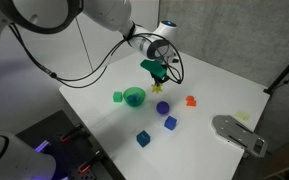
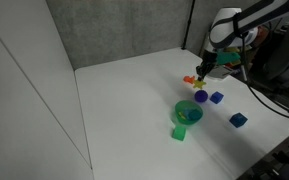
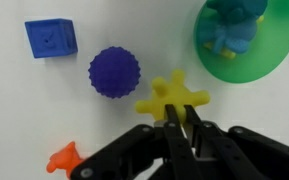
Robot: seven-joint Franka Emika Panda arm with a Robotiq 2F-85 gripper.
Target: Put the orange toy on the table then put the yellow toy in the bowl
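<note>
Next, my gripper moves away from the purple ball and over the green bowl (image 1: 134, 97), then lowers beside the blue toy, because the yellow toy hangs outside the bowl's rim.
My gripper (image 3: 181, 125) is shut on the yellow toy (image 3: 174, 97), a pale-yellow spiky piece, and holds it well above the white table (image 1: 219, 80). In the first exterior view the gripper (image 1: 159, 72) (image 2: 206, 68) hangs between the green bowl (image 1: 134, 97) (image 2: 189, 110) and the orange toy (image 1: 191, 101) (image 2: 189, 80), and in the second just right of the orange toy. The orange toy lies on the table and shows at the lower left of the wrist view (image 3: 64, 158). The bowl (image 3: 274, 55) is at the upper right of the wrist view, with a blue toy (image 3: 234, 25) inside it.
A purple spiky ball (image 3: 114, 72) (image 1: 162, 107) shows right beside the yellow toy in the wrist view. Blue cubes (image 1: 169, 123) (image 1: 142, 138) lie nearer the table's front. A small green cube (image 1: 117, 97) sits next to the bowl. A grey device (image 1: 239, 135) rests at the table corner.
</note>
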